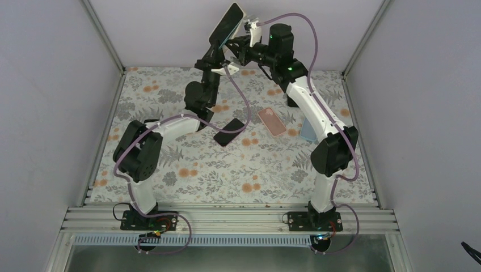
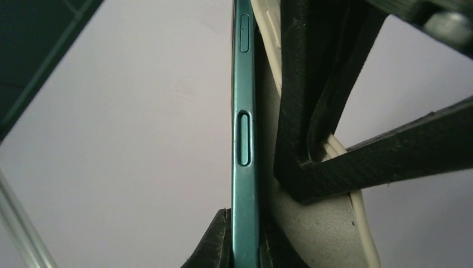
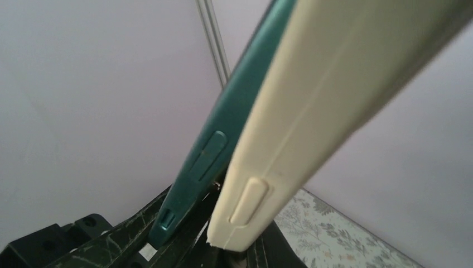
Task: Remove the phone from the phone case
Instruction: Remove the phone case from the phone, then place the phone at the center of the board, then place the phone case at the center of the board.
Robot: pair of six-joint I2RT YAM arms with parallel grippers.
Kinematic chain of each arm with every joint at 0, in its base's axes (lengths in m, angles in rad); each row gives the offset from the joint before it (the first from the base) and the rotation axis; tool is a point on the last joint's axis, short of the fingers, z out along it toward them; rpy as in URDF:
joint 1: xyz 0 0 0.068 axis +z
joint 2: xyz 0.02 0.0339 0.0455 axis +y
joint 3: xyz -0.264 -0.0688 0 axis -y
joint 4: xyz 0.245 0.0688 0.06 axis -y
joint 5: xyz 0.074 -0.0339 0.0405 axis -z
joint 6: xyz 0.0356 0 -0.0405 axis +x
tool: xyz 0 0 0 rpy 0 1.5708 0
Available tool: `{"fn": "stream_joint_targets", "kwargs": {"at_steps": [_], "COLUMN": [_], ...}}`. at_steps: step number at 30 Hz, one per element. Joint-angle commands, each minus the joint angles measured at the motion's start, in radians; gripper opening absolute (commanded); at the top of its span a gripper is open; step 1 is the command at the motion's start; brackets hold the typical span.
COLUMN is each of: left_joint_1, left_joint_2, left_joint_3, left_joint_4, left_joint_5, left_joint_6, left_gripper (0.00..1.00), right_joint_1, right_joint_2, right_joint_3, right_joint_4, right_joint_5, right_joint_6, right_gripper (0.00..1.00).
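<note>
I need to move my left gripper back and down onto that open patch and release the teal-edged phone, because the floral tablecloth is bare beside the black phone.
High at the back of the table, the teal-edged phone is held up with my left gripper shut on its lower end. In the left wrist view the phone's edge runs upright between my black fingers. Right beside it is the cream phone case, and my right gripper is shut on that. In the right wrist view the case and phone lie side by side. Their near ends stand apart with a dark gap between them. Farther up they run close together.
A black phone, a pink case and a pale blue case lie on the floral tablecloth below the raised arms. Grey walls and a metal frame close in the back and sides.
</note>
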Motion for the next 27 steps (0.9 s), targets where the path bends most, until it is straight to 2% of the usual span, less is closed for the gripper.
{"fn": "stream_joint_targets", "kwargs": {"at_steps": [1,4,8,11,13,19,22,27], "left_joint_1": [-0.019,-0.02,-0.017,-0.019,-0.014,0.038,0.066,0.08], "left_joint_2": [-0.136,-0.225,-0.344,-0.404,-0.449,-0.611,-0.703,-0.824], "left_joint_3": [0.017,0.026,0.119,0.129,0.093,-0.122,-0.324,-0.537], "left_joint_4": [-0.177,-0.423,-0.992,-1.21,-1.266,-1.314,-1.214,-1.16], "left_joint_5": [-0.019,0.009,0.161,0.173,0.119,-0.019,-0.092,-0.139], "left_joint_6": [0.065,-0.009,-0.092,-0.048,0.023,0.236,0.343,0.372], "left_gripper": [0.02,0.02,0.02,0.02,0.02,0.02,0.02,0.02], "right_joint_1": [0.098,0.089,0.084,0.077,0.06,-0.027,-0.058,-0.104], "right_joint_2": [0.016,0.022,0.035,0.041,0.03,-0.111,-0.171,-0.189], "right_joint_3": [-0.051,-0.03,-0.032,-0.064,-0.1,-0.344,-0.445,-0.496], "right_joint_4": [-0.272,-0.295,-0.31,-0.305,-0.312,-0.327,-0.35,-0.397], "right_joint_5": [0.197,0.468,0.803,1.0,1.072,0.952,0.803,0.578], "right_joint_6": [-0.098,-0.166,-0.341,-0.485,-0.519,-0.489,-0.468,-0.427], "right_gripper": [0.03,0.03,0.03,0.03,0.03,0.03,0.03,0.03]}}
